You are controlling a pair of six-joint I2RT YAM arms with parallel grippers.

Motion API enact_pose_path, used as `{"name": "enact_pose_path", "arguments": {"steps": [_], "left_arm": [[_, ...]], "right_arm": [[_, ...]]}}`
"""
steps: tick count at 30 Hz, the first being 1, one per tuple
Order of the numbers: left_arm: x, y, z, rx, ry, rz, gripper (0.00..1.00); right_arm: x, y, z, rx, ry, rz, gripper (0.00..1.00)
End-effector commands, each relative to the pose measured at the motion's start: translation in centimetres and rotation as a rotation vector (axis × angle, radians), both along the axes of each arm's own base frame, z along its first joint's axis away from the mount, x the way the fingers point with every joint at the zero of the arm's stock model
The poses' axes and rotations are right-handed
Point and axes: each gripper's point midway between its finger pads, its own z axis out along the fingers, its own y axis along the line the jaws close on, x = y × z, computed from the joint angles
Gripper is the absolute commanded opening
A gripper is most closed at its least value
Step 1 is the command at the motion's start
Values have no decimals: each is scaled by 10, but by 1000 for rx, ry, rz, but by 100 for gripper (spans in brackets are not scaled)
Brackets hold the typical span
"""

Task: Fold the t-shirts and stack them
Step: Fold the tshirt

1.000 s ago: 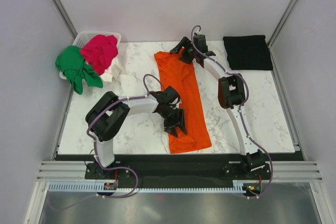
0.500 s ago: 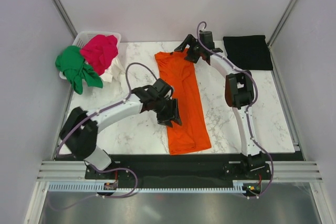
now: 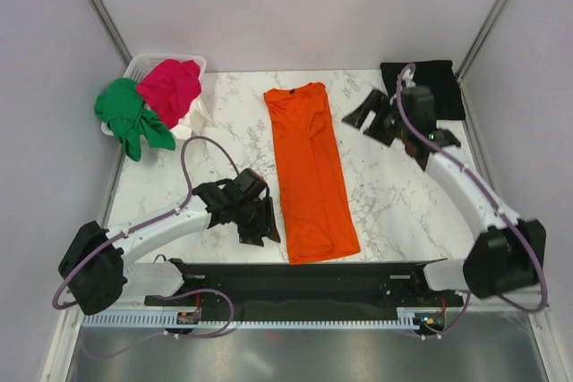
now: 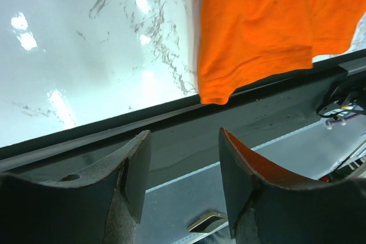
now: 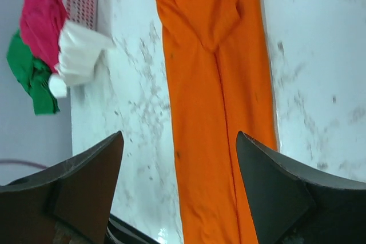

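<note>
My left gripper is already beside the orange t-shirt's other corner. My right gripper needs to move back and down onto the orange t-shirt's near corner that is farther from the basket.
The orange t-shirt (image 3: 310, 170) lies folded lengthwise into a long strip down the middle of the marble table; it also shows in the right wrist view (image 5: 217, 112) and its near corner in the left wrist view (image 4: 269, 21). A folded black t-shirt (image 3: 423, 89) lies at the far right corner. Green (image 3: 125, 114), magenta-red (image 3: 170, 87) and white (image 3: 192, 118) shirts are heaped at the white basket (image 3: 143, 64). My left gripper (image 3: 255, 225) is open and empty, left of the strip's near end. My right gripper (image 3: 369, 118) is open and empty, right of the strip's far end.
The table's dark front edge (image 3: 295, 267) runs just below the orange shirt's near end. Grey walls and metal posts enclose the table on three sides. The heap also shows at the top left of the right wrist view (image 5: 40, 21).
Both arms have drawn back off the orange shirt: the left gripper moved toward the near left, the right gripper swung away to the right. The shirt now lies uncovered.
</note>
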Motion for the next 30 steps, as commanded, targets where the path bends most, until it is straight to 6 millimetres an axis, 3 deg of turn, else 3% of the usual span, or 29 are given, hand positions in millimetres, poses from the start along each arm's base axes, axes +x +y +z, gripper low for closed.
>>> {"name": "enact_pose_path", "arguments": {"steps": [1, 3, 4, 6, 7, 9, 14, 19, 28, 30], "left_arm": [[-4, -8, -2, -32, -4, 56, 58], [-8, -14, -8, -42, 7, 55, 60], [-10, -16, -12, -41, 14, 54, 61], [-14, -24, -17, -58, 21, 51, 61], [-16, -26, -19, -61, 24, 50, 61], [-20, -30, -23, -65, 31, 50, 61], [-25, -38, -37, -63, 51, 58, 61], [-23, -40, -41, -50, 32, 62, 61], [-23, -50, -57, -46, 72, 59, 57], [-23, -56, -59, -61, 80, 49, 54]], "right_arm": [[-87, -11, -95, -103, 255, 9, 87], [-125, -11, -109, -116, 304, 17, 85], [-149, -17, -135, -135, 378, 14, 84], [-181, -22, -148, -138, 435, 4, 82], [-200, -24, -164, -146, 481, 10, 82], [-217, -23, -169, -131, 485, 15, 81], [-263, -18, -206, -155, 616, 108, 77], [-283, -16, -226, -189, 674, 157, 71], [-281, -12, -233, -238, 688, 196, 52], [-281, -12, -233, -243, 685, 205, 43]]}}
